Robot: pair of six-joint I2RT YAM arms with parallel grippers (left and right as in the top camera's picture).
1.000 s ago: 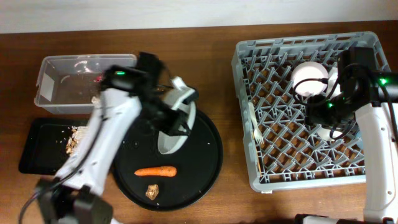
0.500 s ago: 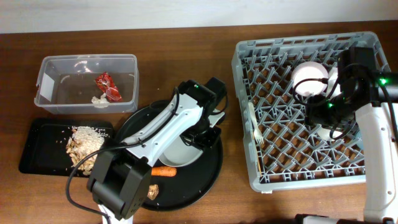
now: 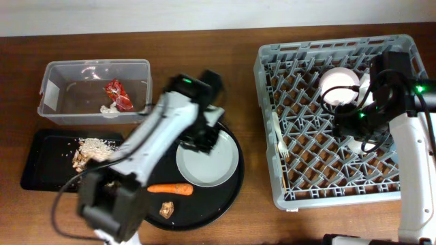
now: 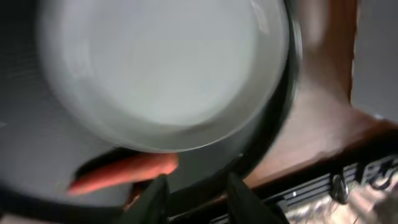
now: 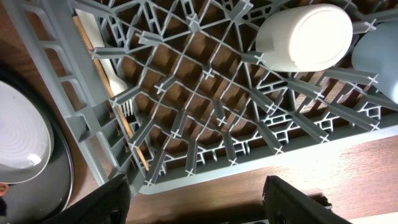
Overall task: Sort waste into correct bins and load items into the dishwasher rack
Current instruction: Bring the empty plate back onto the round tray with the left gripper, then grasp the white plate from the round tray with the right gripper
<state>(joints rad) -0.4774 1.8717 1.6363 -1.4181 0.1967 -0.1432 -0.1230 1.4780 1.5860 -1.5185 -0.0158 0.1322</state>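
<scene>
The right gripper moves from the rack down onto the white plate's rim facing the rack next.
The white plate (image 3: 208, 162) (image 4: 161, 68) lies flat on the round black tray (image 3: 214, 203). My left gripper (image 3: 203, 136) (image 4: 199, 202) hovers at the plate's far-left rim, open and holding nothing. An orange carrot (image 3: 170, 188) (image 4: 124, 174) and a brown chunk (image 3: 167, 209) rest on the same tray. The red wrapper (image 3: 117, 94) is in the clear tub (image 3: 61, 75). Pale scraps (image 3: 92, 153) lie on the flat black tray (image 3: 41, 167). My right gripper (image 3: 363, 133) (image 5: 196, 205) hangs open over the grey rack (image 3: 269, 122) (image 5: 62, 81).
Inside the rack are a white cup (image 3: 338, 87) (image 5: 305, 37), a light-blue cup (image 5: 379, 56), a white fork (image 3: 279, 136) (image 5: 109, 62) and a wooden chopstick (image 5: 124, 124) by its left wall. Bare brown table separates the round tray from the rack.
The plate, held tilted by my left gripper a second ago, now lies flat on the round tray. The left gripper has opened and moved down. The right arm stays put.
</scene>
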